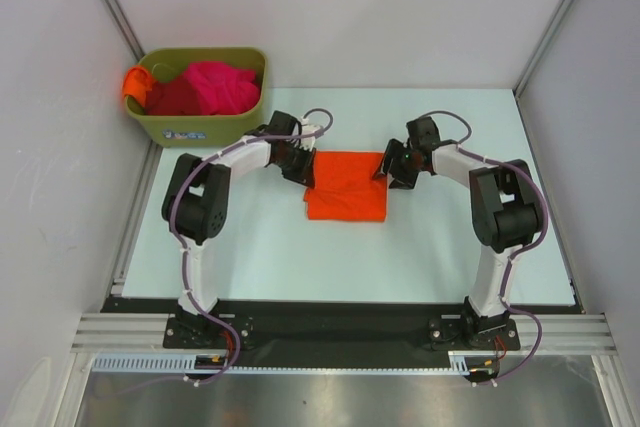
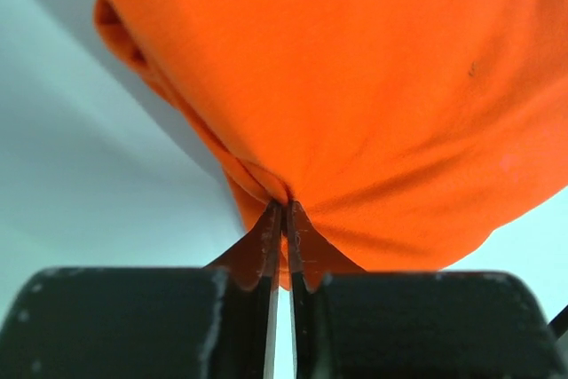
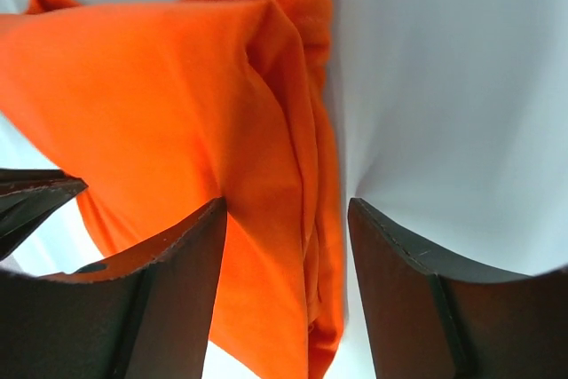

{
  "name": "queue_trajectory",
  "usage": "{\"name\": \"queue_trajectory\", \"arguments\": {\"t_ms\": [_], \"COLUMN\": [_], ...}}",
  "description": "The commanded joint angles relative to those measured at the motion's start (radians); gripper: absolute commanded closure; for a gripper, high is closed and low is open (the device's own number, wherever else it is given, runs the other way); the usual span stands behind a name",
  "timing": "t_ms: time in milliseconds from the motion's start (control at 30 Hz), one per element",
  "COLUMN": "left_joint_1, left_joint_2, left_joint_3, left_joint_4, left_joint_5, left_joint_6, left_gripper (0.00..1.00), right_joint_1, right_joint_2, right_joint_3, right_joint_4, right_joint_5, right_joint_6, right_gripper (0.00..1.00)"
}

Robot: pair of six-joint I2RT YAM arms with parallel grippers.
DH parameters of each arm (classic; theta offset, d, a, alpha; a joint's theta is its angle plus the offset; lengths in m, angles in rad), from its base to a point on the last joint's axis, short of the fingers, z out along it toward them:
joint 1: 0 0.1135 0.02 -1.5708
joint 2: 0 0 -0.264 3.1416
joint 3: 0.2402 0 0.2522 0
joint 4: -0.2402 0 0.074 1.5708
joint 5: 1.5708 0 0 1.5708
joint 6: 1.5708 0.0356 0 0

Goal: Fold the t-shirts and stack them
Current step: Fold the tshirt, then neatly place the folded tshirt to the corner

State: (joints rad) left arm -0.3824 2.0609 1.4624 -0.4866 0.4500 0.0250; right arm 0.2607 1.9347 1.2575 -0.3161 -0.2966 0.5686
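The robot's right gripper needs to lower slightly next and close across the layers, because the shirt's folded edge (image 1: 386, 185) (image 3: 311, 215) is already between its open fingers.
A bright orange t-shirt (image 1: 346, 185), partly folded into a rough square, lies mid-table between my arms. My left gripper (image 1: 304, 173) is at its left edge, shut on a pinch of the orange cloth (image 2: 373, 86); the cloth bunches at the fingertips (image 2: 286, 210). My right gripper (image 1: 385, 169) is at the shirt's right edge, open, its two fingers astride the folded edge of the shirt (image 3: 275, 130) without clamping it. Magenta-pink (image 1: 220, 87), dark red (image 1: 172, 99) and orange (image 1: 135, 82) shirts lie in the bin.
The olive-green plastic bin (image 1: 200, 127) stands at the far left corner of the pale table (image 1: 260, 257). Grey walls enclose the table on three sides. A black rail (image 1: 340, 319) with both arm bases runs along the near edge.
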Motion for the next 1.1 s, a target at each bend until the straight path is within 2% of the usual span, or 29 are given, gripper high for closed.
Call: {"name": "queue_trajectory", "arguments": {"t_ms": [0, 33, 133, 167, 267, 367, 467, 567, 667, 867, 967, 1067], "left_joint_1": [0.028, 0.028, 0.027, 0.028, 0.03, 0.043, 0.051, 0.051, 0.051, 0.076, 0.106, 0.135], "left_joint_2": [-0.015, -0.015, -0.015, -0.016, -0.038, -0.079, -0.102, -0.09, -0.059, -0.111, -0.153, -0.202], "left_joint_3": [0.018, 0.015, 0.016, 0.018, 0.027, 0.036, 0.044, 0.062, 0.122, 0.135, 0.131, 0.112], "left_joint_4": [0.003, 0.006, 0.0, -0.001, -0.013, -0.012, -0.004, 0.014, -0.02, -0.041, -0.058, -0.066], "left_joint_5": [0.013, 0.013, 0.029, 0.029, 0.016, 0.016, -0.003, -0.039, -0.086, -0.119, -0.126, -0.142], "left_joint_6": [0.004, 0.003, 0.004, 0.004, 0.015, 0.013, 0.007, -0.01, -0.007, 0.038, 0.061, 0.087], "left_gripper": [0.91, 0.89, 0.76, 0.68, 0.53, 0.44, 0.41, 0.4, 0.4, 0.39, 0.39, 0.39], "right_joint_1": [0.008, 0.011, 0.014, 0.017, 0.018, 0.02, 0.022, 0.017, 0.009, -0.001, -0.015, -0.044], "right_joint_2": [0.01, 0.013, 0.023, 0.026, 0.036, 0.043, 0.047, 0.056, 0.066, 0.098, 0.11, 0.124], "right_joint_3": [0.0, 0.002, 0.0, 0.0, -0.004, -0.009, -0.012, -0.009, -0.003, 0.045, 0.091, 0.155], "right_joint_4": [0.072, 0.075, 0.083, 0.087, 0.094, 0.092, 0.098, 0.103, 0.107, 0.084, 0.055, 0.011], "right_joint_5": [-0.036, -0.038, -0.038, -0.039, -0.039, -0.029, -0.022, -0.022, -0.019, -0.027, -0.026, -0.021], "right_joint_6": [0.036, 0.04, 0.047, 0.05, 0.054, 0.059, 0.059, 0.057, 0.057, 0.024, 0.004, -0.041], "right_gripper": [0.38, 0.38, 0.4, 0.4, 0.41, 0.43, 0.44, 0.5, 0.6, 0.91, 0.99, 1.0]}}
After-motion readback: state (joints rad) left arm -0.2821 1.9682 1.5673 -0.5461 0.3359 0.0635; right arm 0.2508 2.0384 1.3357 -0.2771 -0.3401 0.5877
